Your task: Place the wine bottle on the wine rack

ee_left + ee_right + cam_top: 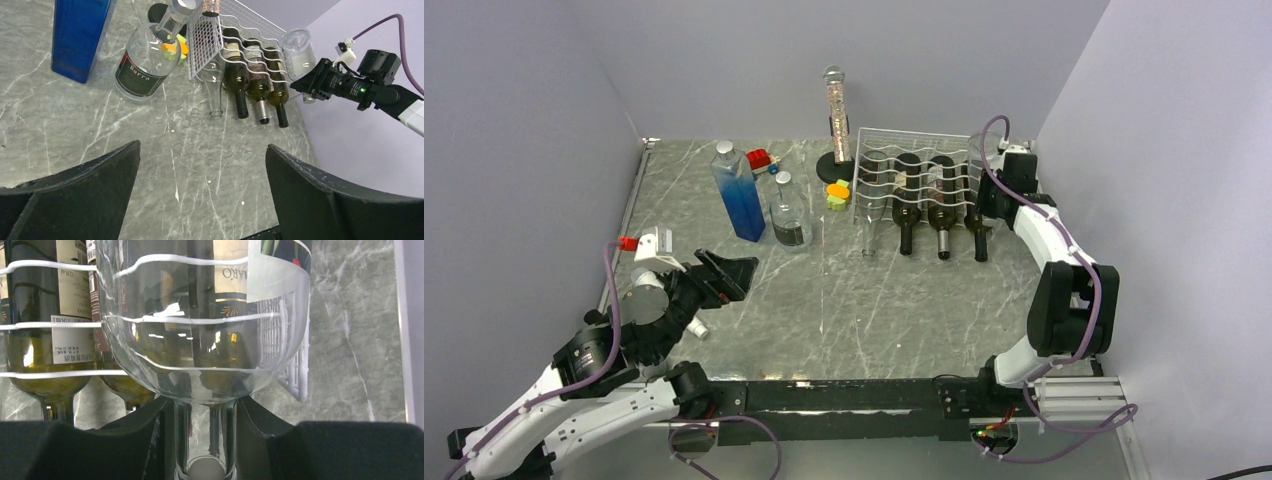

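Note:
My right gripper holds the clear bottle's neck, with its body already over the rack, and will next move slightly outward over the rack's wires by the wall [974,178] [200,319] and let go.
The white wire wine rack [916,160] stands at the back right and holds a clear bottle [869,215] and three dark wine bottles [941,205], necks pointing toward me. My right gripper [996,190] is shut on the neck of a clear glass wine bottle [298,50] and holds it at the rack's right end. In the right wrist view the neck [205,440] sits between my fingers [145,425], and the body [200,340] is against the rack wires and the dark bottles. My left gripper [724,275] is open and empty over the table at the left [202,147].
A blue square bottle [739,195] and a round clear labelled bottle [790,215] stand left of the rack. A tall tube on a black base [834,120], a red toy [760,158] and a yellow-orange item [837,193] are behind. Walls close in on both sides.

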Robot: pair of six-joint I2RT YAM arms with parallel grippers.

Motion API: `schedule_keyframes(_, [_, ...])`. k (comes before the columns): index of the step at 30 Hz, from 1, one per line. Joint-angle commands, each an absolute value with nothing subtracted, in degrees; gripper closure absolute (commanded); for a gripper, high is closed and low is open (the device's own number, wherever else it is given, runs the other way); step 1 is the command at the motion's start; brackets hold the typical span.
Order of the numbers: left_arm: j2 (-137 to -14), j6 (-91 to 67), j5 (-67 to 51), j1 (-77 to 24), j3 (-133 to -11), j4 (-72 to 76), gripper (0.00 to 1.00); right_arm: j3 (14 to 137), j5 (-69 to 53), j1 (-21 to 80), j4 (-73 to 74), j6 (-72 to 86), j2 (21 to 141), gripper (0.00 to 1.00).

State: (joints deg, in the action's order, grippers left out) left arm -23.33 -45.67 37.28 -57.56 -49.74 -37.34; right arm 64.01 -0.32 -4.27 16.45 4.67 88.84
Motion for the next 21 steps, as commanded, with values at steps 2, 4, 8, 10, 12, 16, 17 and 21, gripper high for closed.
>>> schedule_keyframes(2, [-23.50,-43.87,36.72,-57.39,-50.35,-35.33,0.01,72.62,-4.63,-5.93,4.21,5.20,90.60,1.00])
schedule_keyframes(4, [-23.19,-43.92,36.94,-57.39,-50.41,-35.77,0.01,73.08,-5.77,-6.62,4.04,5.65,91.76,1.00])
schedule_keyframes(8, [-22.52,-44.40,37.47,-57.39,-49.98,-36.53,0.01,75.13,-4.87,-6.94,5.43,4.52,94.06,1.00])
schedule_keyframes(10, [-22.10,-44.39,38.05,-57.39,-49.55,-36.66,0.01,76.05,-3.91,-6.97,6.59,4.12,94.89,1.00])
schedule_keyframes(12, [-21.92,-44.24,38.47,-57.39,-49.12,-36.58,0.01,76.54,-3.57,-6.94,7.70,4.10,95.34,0.93])
schedule_keyframes(16, [-22.48,-44.03,38.67,-57.39,-49.19,-36.37,0.01,74.91,-2.24,-6.94,8.04,4.68,93.76,0.55])
schedule_keyframes(17, [-22.71,-44.03,38.74,-57.39,-49.28,-36.38,0.01,74.62,-1.88,-6.94,8.31,4.78,93.19,0.47])
schedule_keyframes(21, [-23.37,-43.71,38.62,-57.39,-49.47,-36.00,0.01,73.24,-0.55,-6.94,8.31,4.85,89.75,0.18])
